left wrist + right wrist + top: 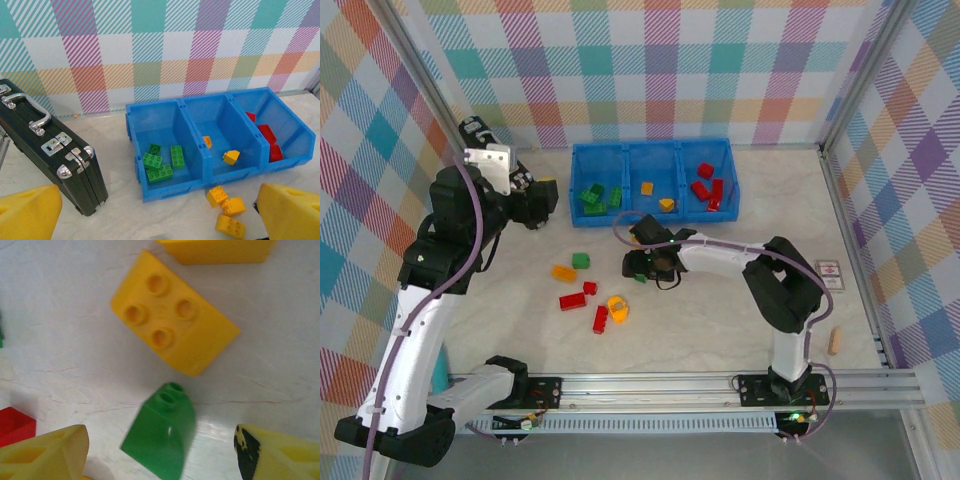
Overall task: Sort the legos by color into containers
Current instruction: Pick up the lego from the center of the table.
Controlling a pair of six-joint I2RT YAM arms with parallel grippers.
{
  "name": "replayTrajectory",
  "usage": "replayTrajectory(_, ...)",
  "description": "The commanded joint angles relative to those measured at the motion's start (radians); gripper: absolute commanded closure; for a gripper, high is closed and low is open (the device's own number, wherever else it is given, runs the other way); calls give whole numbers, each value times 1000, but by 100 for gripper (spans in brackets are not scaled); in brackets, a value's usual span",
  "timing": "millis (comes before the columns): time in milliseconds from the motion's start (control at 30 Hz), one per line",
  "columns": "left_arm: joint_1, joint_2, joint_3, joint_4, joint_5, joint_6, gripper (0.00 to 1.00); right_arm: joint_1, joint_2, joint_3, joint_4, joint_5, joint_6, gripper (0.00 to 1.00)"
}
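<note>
My right gripper is open just above the green sloped brick, and the brick is already between its fingers. It needs to go down a little further and close on the brick's sides.
The blue three-compartment tray (650, 150) (165, 192) holds green bricks (159, 162) in its left bin, yellow ones (230, 157) in the middle and red ones (270, 140) on the right. My right gripper (645, 268) (160, 452) is low over the table in front of the tray, open, its fingers either side of a small green sloped brick (161, 437). Beside it lies a yellow four-stud brick (172, 340). My left gripper (538, 200) (160, 222) hovers open and empty left of the tray. More yellow bricks (226, 206) lie before the tray.
Loose on the table are an orange brick (563, 272), a green one (581, 261), red ones (572, 300) and a rounded yellow piece (618, 306). A black case (45, 150) stands left of the tray. A tan cylinder (835, 340) and a card (830, 272) lie at the right.
</note>
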Motion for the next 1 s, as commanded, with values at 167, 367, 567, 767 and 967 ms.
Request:
replayTrajectory(167,-10,-13,-12,32,-11,11,0,11,71,67,-66,6,-30,34)
replayTrajectory(367,-10,-8,-12,30,-14,11,0,14,109,85,-87,21,-55,53)
replayTrajectory(567,-10,-2,-5,30,-83,5,0,13,123,95,-65,26,-124,69)
replayTrajectory(767,-10,-2,-15,43,-118,5,0,8,75,111,-98,47,-226,75)
replayTrajectory(967,-10,33,-20,56,-69,0,0,-15,-39,218,-173,107,-438,75)
